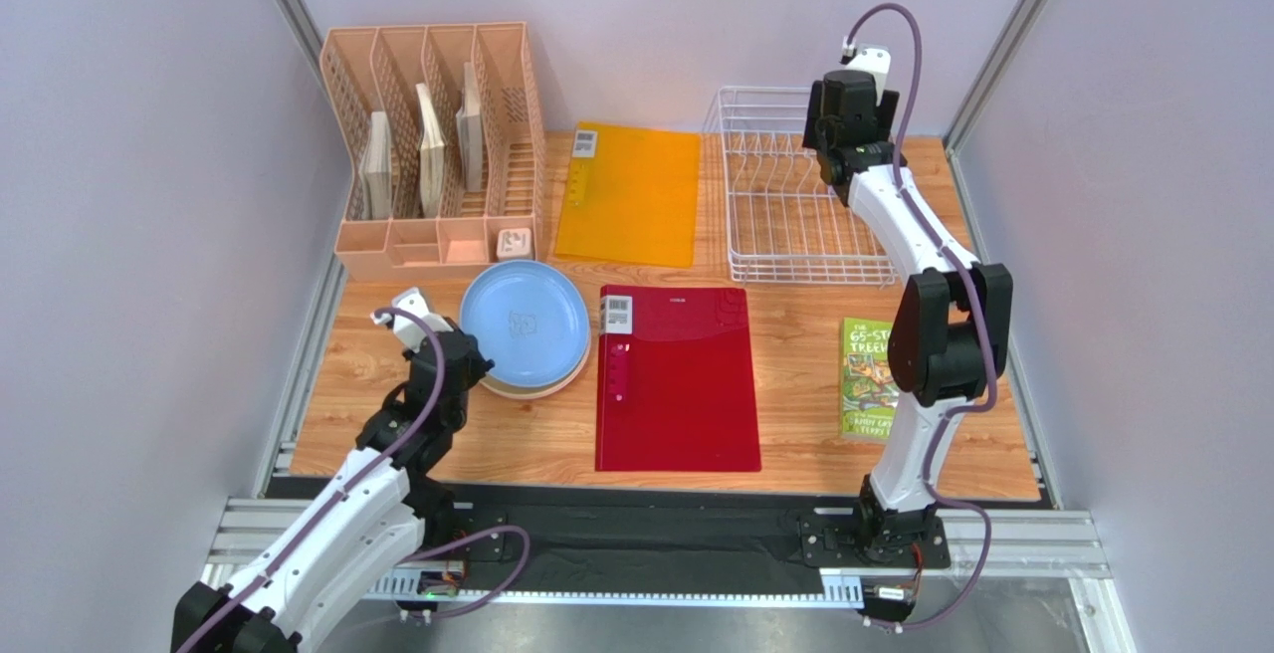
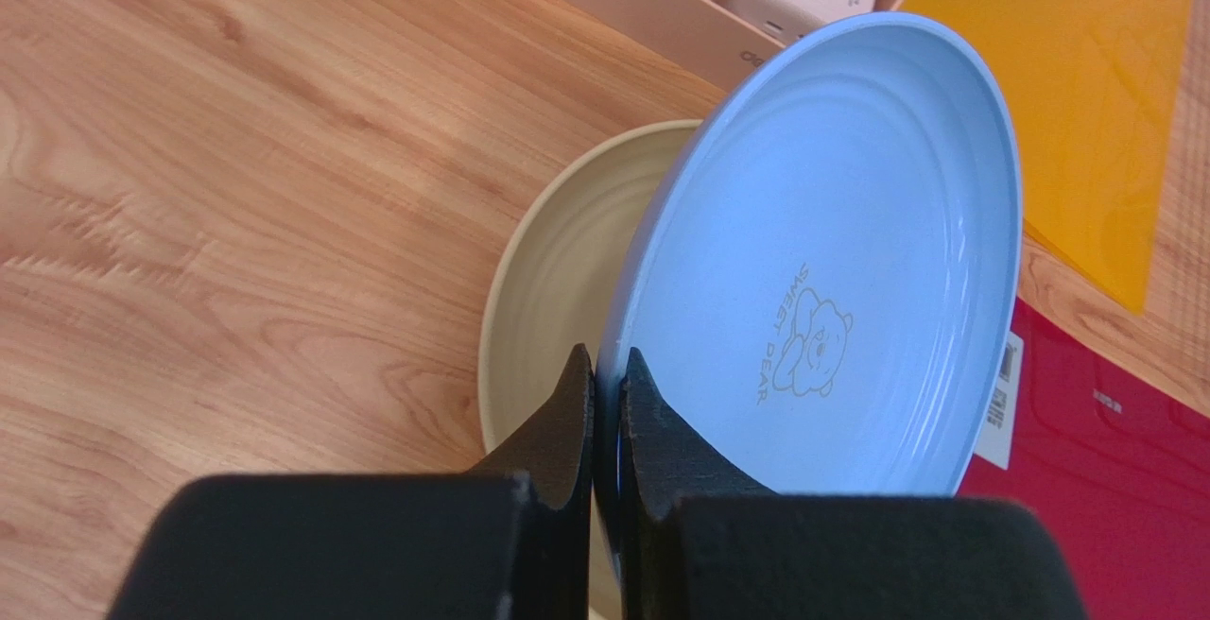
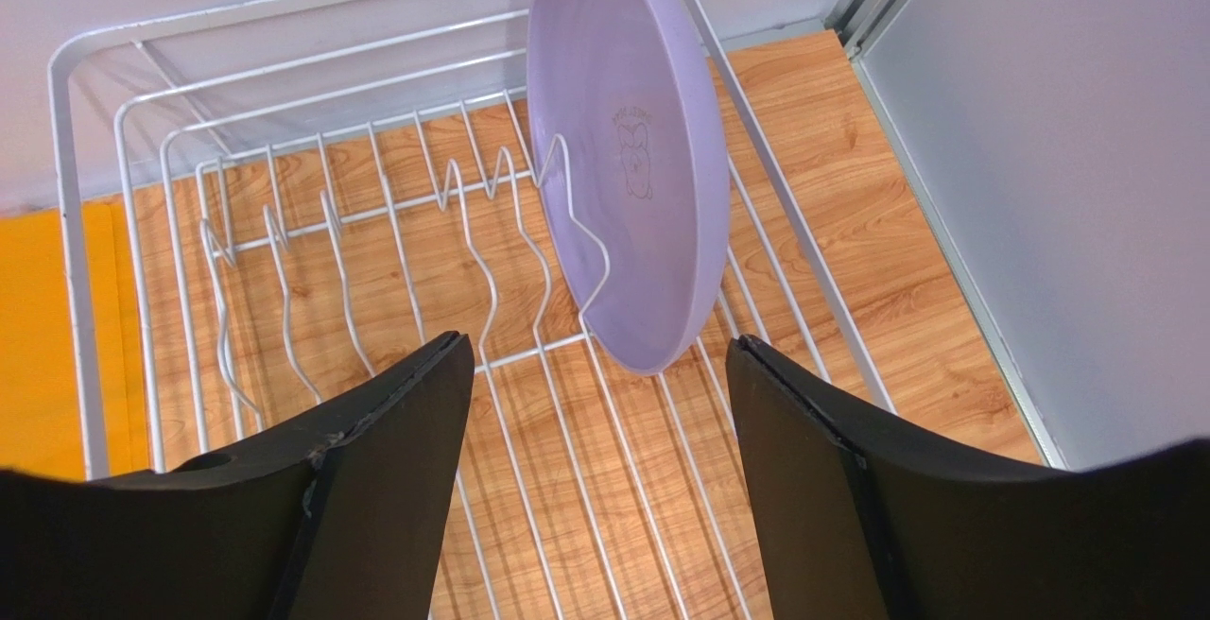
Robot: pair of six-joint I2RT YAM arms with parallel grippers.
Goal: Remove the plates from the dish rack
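Next, my right gripper moves outward and down to straddle the lavender plate (image 3: 625, 152) at its near rim, because that rim is just beyond my open fingers.
A light blue plate (image 1: 524, 322) (image 2: 852, 223) lies over a pale yellow plate (image 1: 557, 381) (image 2: 554, 266) on the table, left of centre. My left gripper (image 1: 461, 359) (image 2: 608, 365) is shut on the blue plate's near rim, one finger above it and one below. The white wire dish rack (image 1: 778, 220) (image 3: 74, 266) stands at the back right. In the right wrist view a lavender plate (image 3: 625, 152) stands upright between its dividers at the far right end. My right gripper (image 1: 841, 138) (image 3: 597, 351) hovers open over the rack, short of that plate and holding nothing.
A peach slotted file organizer (image 1: 434, 146) stands at the back left with a white plug (image 1: 513, 243) in its front tray. An orange folder (image 1: 628, 193) and a red folder (image 1: 676, 377) lie flat mid-table. A green book (image 1: 868, 377) lies by the right arm.
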